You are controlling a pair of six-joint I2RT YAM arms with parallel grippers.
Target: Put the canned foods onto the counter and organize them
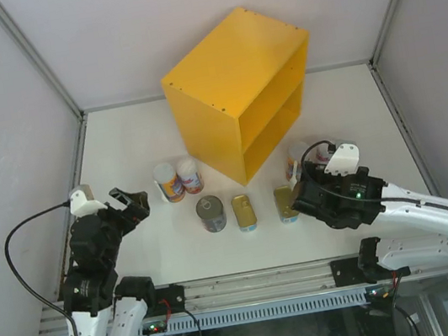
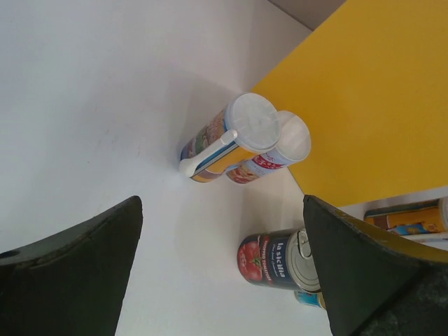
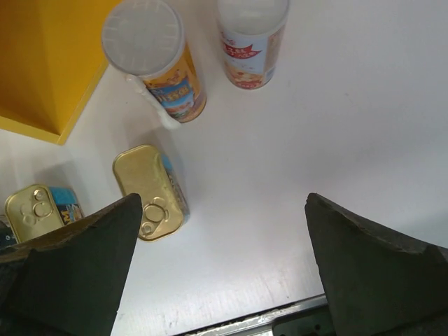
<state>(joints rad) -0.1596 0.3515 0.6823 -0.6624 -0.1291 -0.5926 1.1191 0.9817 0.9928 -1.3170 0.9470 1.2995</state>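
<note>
My right gripper will next move outward and down around the lid of the orange tall can (image 1: 297, 149) (image 3: 143, 37), because the can is below and outward of my open fingers.
The yellow counter (image 1: 237, 89) stands at the table's middle back, its top and inner shelf bare. Two tall cans (image 1: 168, 182) (image 1: 188, 175) stand left of it. In front sit the dark round tin (image 1: 211, 213) and two flat gold-topped tins (image 1: 245, 213) (image 1: 286, 204). Another tall can (image 1: 298, 159) shows partly behind my right gripper (image 1: 299, 186). My left gripper (image 1: 132, 204) hovers open left of the tall pair. In the left wrist view the tomato tin (image 2: 280, 260) lies by the right finger. In the right wrist view two tall cans (image 3: 157, 63) (image 3: 252, 35) and two flat tins (image 3: 148, 189) show; nothing is between the fingers.
Grey walls enclose the white table (image 1: 119, 150) on three sides. A metal rail (image 1: 260, 286) runs along the near edge, between the arm bases. The counter's open side faces front right.
</note>
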